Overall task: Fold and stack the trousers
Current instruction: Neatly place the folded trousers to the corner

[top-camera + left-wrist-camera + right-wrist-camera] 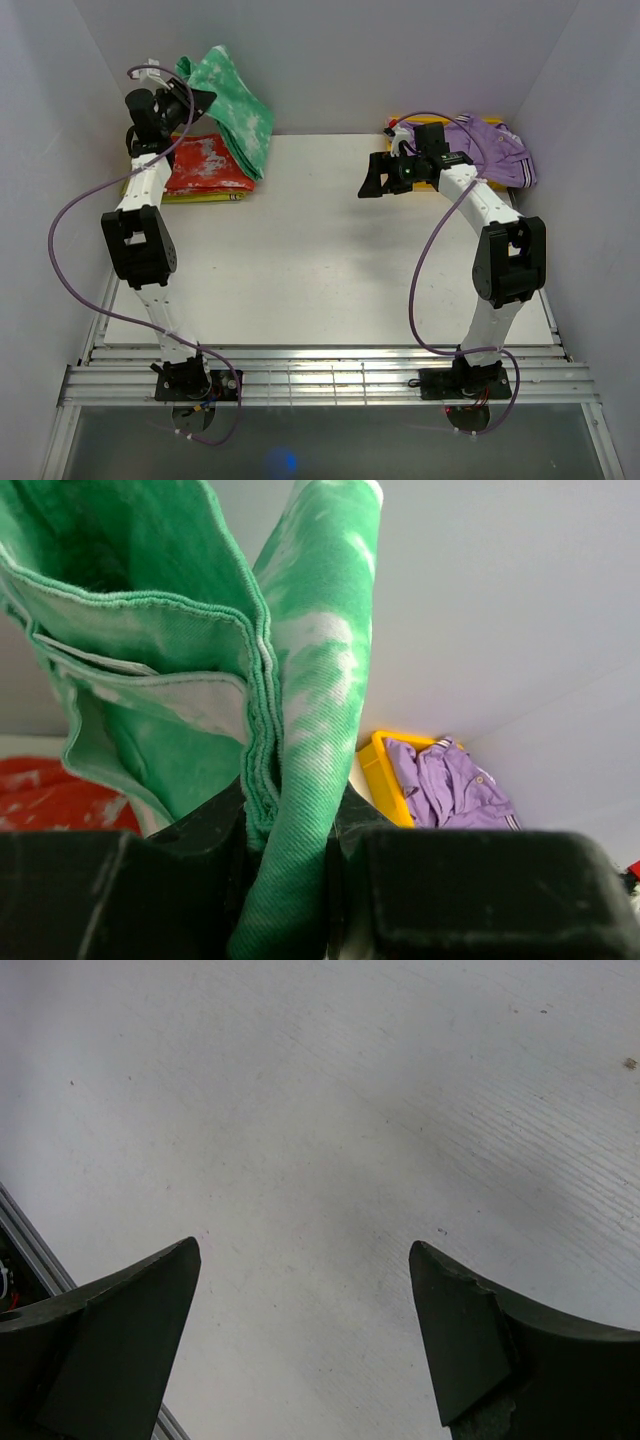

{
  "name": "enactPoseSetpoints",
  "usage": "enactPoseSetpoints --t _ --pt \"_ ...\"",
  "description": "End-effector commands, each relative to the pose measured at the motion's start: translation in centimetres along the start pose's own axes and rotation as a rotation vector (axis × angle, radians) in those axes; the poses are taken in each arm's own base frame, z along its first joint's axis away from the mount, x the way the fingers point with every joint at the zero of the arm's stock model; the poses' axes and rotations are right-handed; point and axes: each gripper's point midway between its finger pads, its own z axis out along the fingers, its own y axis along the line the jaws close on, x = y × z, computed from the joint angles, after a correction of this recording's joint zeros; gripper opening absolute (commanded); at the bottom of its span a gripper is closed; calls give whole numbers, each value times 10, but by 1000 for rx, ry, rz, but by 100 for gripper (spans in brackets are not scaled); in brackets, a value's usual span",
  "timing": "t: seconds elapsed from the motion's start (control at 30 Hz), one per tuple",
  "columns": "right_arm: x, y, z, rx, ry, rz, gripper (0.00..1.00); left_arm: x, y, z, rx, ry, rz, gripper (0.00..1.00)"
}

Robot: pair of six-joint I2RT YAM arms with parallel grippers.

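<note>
The red-and-white garment (pixel 203 165) is below the gripper. My left gripper will next come down to the left in the top view and let go of the trousers (pixel 238 105) onto that garment.
The trousers (pixel 238 105), bright green with white blotches, hang in a folded bundle at the back left, held up above the table. My left gripper (pixel 196 98) is shut on their upper edge. In the left wrist view, several layers of the trousers (pixel 310 680) are pinched between the black fingers of the left gripper (pixel 290 830), and the cloth fills most of that view. My right gripper (pixel 372 181) hovers over the table's back middle, apart from the trousers. Its right gripper (pixel 305 1260) fingers stand wide open with only bare table between them.
A red-and-white folded garment (pixel 205 165) lies on a yellow one under the hanging trousers. A purple garment (pixel 490 150) lies in a yellow tray (pixel 400 121) at the back right. White walls close in the white table (pixel 320 270) on three sides; metal rails (pixel 330 375) run along the near edge.
</note>
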Motion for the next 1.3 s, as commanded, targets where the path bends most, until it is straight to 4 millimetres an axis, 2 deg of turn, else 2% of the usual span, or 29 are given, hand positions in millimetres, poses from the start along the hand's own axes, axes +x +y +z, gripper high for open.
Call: enactPoseSetpoints --t 0.0,0.03,0.07,0.13,0.17,0.2,0.27,0.3,0.37,0.4,0.57,0.67,0.7,0.8,0.83,0.9,0.93,1.07,1.1,1.17,1.2,1.27 --pt "-12 7 -1 -30 -22 -15 90 -65 -51 -38 84 -146 89 0" --pt "-10 7 0 -31 -19 -12 90 -68 -52 -43 82 -150 92 0" --pt "-10 7 0 -32 -17 -8 90 -61 -43 -46 66 -140 80 0" --pt "-10 7 1 -35 -16 -7 90 -70 -33 -59 32 -163 79 0" --pt "-11 7 1 -37 -18 -7 90 -64 -20 -63 1 -161 64 0" --pt "-11 7 1 -37 -18 -7 90 -68 -9 -71 -23 -171 65 0" --pt "-12 7 1 -37 -17 -6 90 -65 11 -82 -76 -177 47 0" --pt "-11 7 1 -37 -16 -8 90 -70 24 -91 -105 -190 42 0" --pt "-10 6 1 -35 -12 -6 90 -74 38 -102 -140 -207 38 0" --pt "-9 7 1 -35 -11 -8 90 -74 54 -112 -178 -216 25 0" --pt "-9 7 2 -39 -5 -2 90 -81 106 -144 -287 -249 -26 0" --pt "-9 7 3 -44 -1 1 90 -77 133 -152 -329 -243 -35 0" --pt "-8 7 4 -45 4 3 90 -72 150 -154 -350 -235 -50 0" --pt "-9 7 4 -48 7 4 90 -65 171 -154 -367 -213 -61 0" --pt "-9 8 4 -48 9 6 90 -52 189 -152 -385 -185 -72 0" --pt "-9 8 5 -51 13 4 90 -44 198 -148 -384 -158 -83 2" --pt "-8 7 6 -48 17 4 90 -34 208 -147 -395 -143 -102 4" --pt "-8 9 6 -53 19 4 90 -8 228 -148 -452 -99 -136 22" --pt "-8 10 6 -56 21 3 90 -6 233 -150 -468 -95 -134 42" --pt "-9 10 6 -57 23 2 90 -2 237 -151 -490 -77 -134 64" --pt "-8 10 6 -57 25 4 90 -7 236 -151 -495 -81 -117 80" --pt "-8 11 6 -62 26 2 90 -7 238 -154 -537 -58 -133 88"
